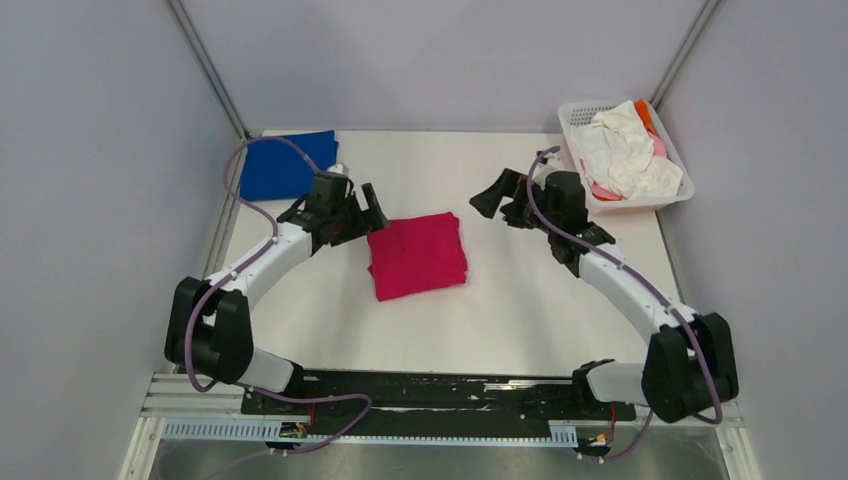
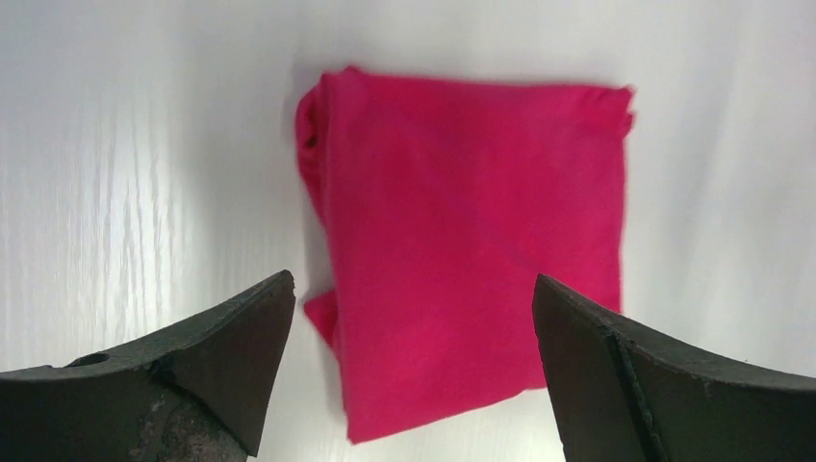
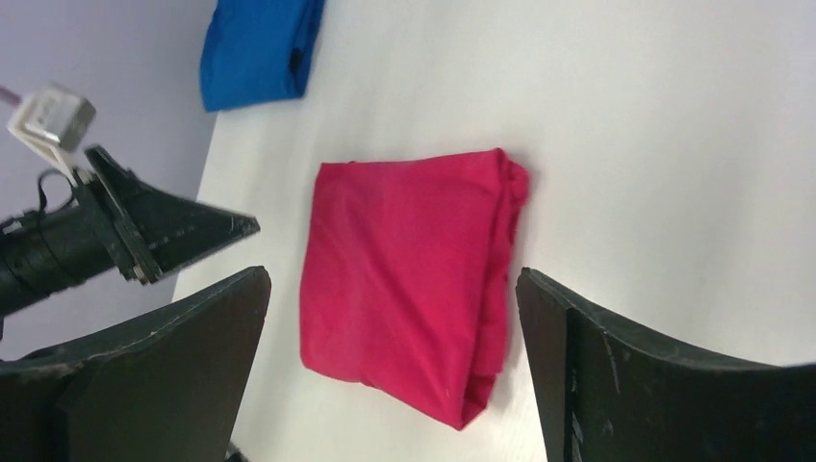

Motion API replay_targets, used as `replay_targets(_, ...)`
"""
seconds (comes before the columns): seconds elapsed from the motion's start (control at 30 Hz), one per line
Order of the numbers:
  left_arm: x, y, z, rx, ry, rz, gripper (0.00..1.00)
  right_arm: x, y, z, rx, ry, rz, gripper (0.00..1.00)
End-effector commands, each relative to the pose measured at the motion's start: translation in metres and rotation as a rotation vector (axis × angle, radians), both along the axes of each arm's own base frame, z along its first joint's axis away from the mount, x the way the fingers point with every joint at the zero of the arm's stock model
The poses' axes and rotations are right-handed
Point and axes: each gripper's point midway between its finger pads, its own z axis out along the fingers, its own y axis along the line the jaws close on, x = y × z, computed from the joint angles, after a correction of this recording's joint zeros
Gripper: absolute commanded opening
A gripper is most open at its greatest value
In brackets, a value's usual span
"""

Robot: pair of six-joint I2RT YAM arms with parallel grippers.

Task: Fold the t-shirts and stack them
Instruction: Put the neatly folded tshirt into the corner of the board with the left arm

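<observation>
The tabletop beside the magenta-red t-shirt's nearest side edge (image 1: 374, 263) (image 2: 334, 255) is bare and leaves room for a finger, so my left gripper needs to go down next from its hover across that edge.
A magenta-red t-shirt (image 1: 416, 255) lies folded into a rough square near the middle of the table (image 1: 530, 300). It also shows in the left wrist view (image 2: 462, 241) and the right wrist view (image 3: 399, 279). My left gripper (image 1: 376, 208) hovers just left of it, open and empty (image 2: 414, 289). My right gripper (image 1: 490, 195) hangs to its upper right, a gap away, also open and empty (image 3: 393, 279). A folded royal-blue t-shirt (image 1: 285, 165) lies at the back left corner (image 3: 258, 48). Crumpled white, pink and orange t-shirts (image 1: 628, 150) fill the basket.
The white lattice basket (image 1: 645, 204) stands at the table's back right. Grey walls close in the left, back and right sides. The left arm's finger (image 3: 183, 231) reaches into the right wrist view beside the magenta shirt.
</observation>
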Motion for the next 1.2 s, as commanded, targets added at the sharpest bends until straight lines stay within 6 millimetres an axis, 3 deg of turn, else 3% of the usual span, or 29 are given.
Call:
replay_targets(0.0,-0.031,0.007,-0.041,0.005,0.091,0.036,1.0,-0.013,-0.06,0.002,-0.101,-0.041,-0.292,1.0)
replay_targets(0.1,-0.041,0.005,-0.063,-0.023,0.139,0.047,0.98,-0.028,-0.082,0.0,-0.124,-0.062,-0.375,1.0)
replay_targets(0.27,-0.042,-0.007,-0.088,-0.049,0.2,0.056,0.92,-0.043,-0.094,-0.003,-0.14,-0.079,-0.406,1.0)
replay_targets(0.5,-0.042,-0.026,-0.117,-0.045,0.273,0.075,0.82,-0.042,-0.105,-0.009,-0.17,-0.06,-0.463,1.0)
replay_targets(0.63,-0.039,-0.025,-0.134,0.03,0.319,0.119,0.72,-0.041,-0.107,-0.013,-0.189,-0.05,-0.468,1.0)
replay_targets(0.73,-0.029,-0.026,-0.138,0.074,0.324,0.128,0.59,-0.041,-0.11,-0.015,-0.202,-0.049,-0.478,1.0)
replay_targets(0.83,-0.029,-0.02,-0.149,0.177,0.351,0.14,0.39,-0.041,-0.113,-0.016,-0.216,-0.052,-0.486,1.0)
replay_targets(1.0,-0.014,-0.013,-0.149,0.334,0.331,0.147,0.14,-0.04,-0.115,-0.017,-0.234,-0.056,-0.488,1.0)
replay_targets(1.03,-0.013,-0.01,-0.148,0.364,0.33,0.136,0.03,-0.039,-0.115,-0.017,-0.238,-0.056,-0.487,1.0)
replay_targets(1.17,0.011,0.004,-0.128,0.503,0.257,0.131,0.0,-0.037,-0.116,-0.019,-0.256,-0.056,-0.483,1.0)
